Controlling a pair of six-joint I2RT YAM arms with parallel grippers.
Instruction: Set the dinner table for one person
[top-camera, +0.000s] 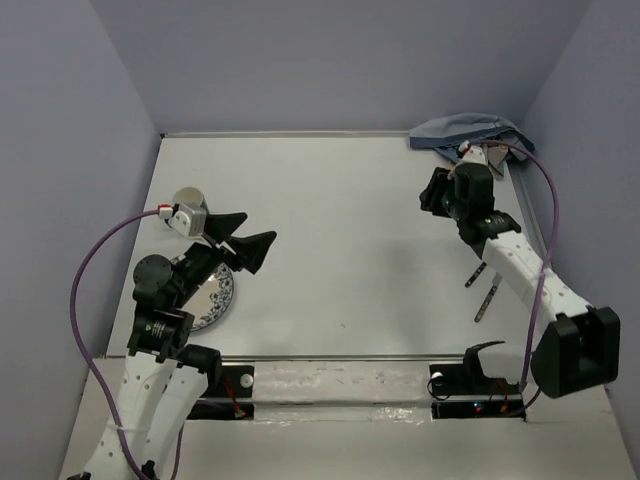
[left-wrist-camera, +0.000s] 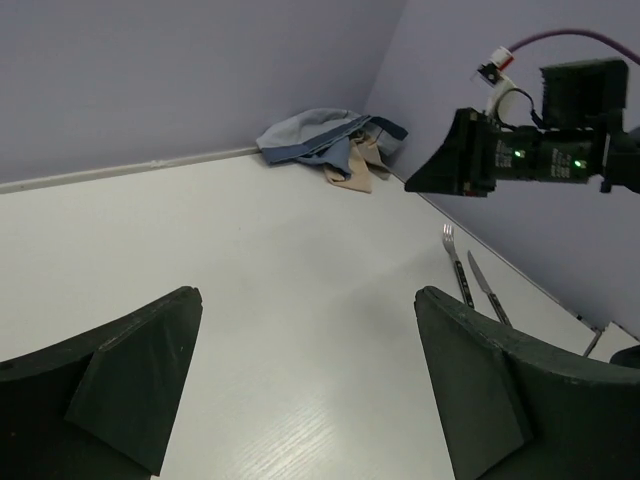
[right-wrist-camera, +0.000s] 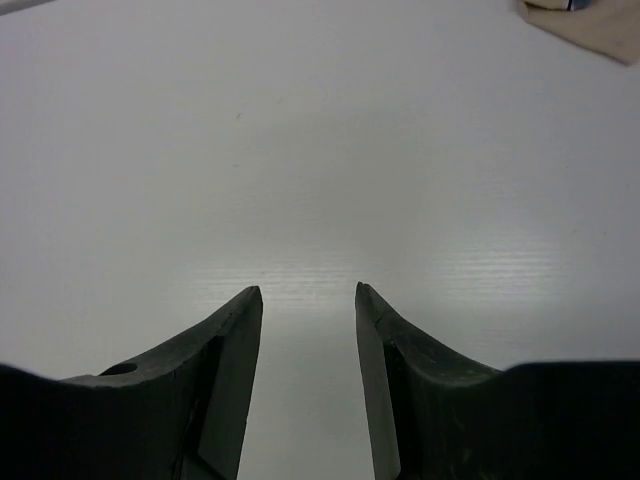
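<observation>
My right gripper reaches outward and down around the cloth's blue corner by the back wall next, as that corner juts onto the bare dinner table.
The dinner table is a wide white top. My left gripper hovers open over its left part, nothing between the fingers, as the left wrist view also shows. A blue-patterned plate lies under the left arm, partly hidden by it. My right gripper hangs over the right part, its jaws partly apart and empty. A fork and a knife lie side by side at the right, below the right arm. The fork and knife also show in the left wrist view.
A crumpled blue-and-tan cloth lies in the back right corner; it shows as the cloth in the left wrist view and the cloth's edge in the right wrist view. A round grey cup stands behind the left wrist. Purple walls enclose the table.
</observation>
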